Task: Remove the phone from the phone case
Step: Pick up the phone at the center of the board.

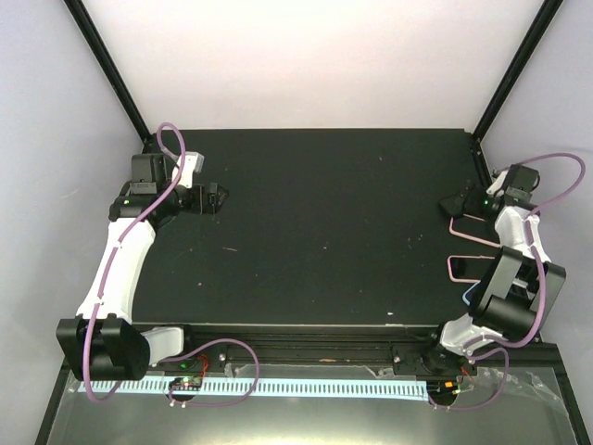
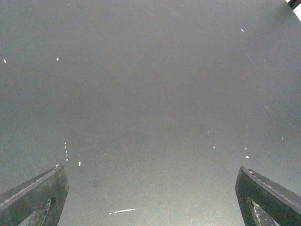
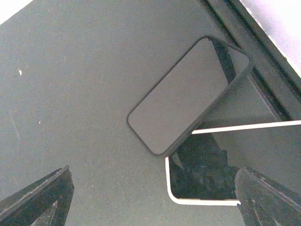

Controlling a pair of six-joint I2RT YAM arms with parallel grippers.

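Note:
My right gripper will next turn its fingers in line and lower them around the dark slab's long edge by the phone case, because the slab lies slanted below it.
A glossy black phone in a pale pink-rimmed phone case (image 3: 202, 181) lies flat on the black table (image 3: 80, 94), under my right gripper's right finger. Its screen mirrors the gripper. A second dark slab with a dark rim (image 3: 186, 101) lies slanted across its far corner. From above, two pink-rimmed rectangles show at the right edge, one (image 1: 473, 232) just below the right gripper (image 1: 457, 201) and another (image 1: 466, 267) nearer the arm's base. My right gripper (image 3: 153, 188) hangs open above them, holding nothing. My left gripper (image 1: 215, 197) (image 2: 153, 188) is open over bare table at the far left.
The black frame rail (image 3: 254, 52) runs close behind the dark slab at the table's right edge. Black frame posts (image 1: 107, 69) rise at both back corners. White specks and a short white sliver (image 2: 123, 211) dot the table under the left gripper.

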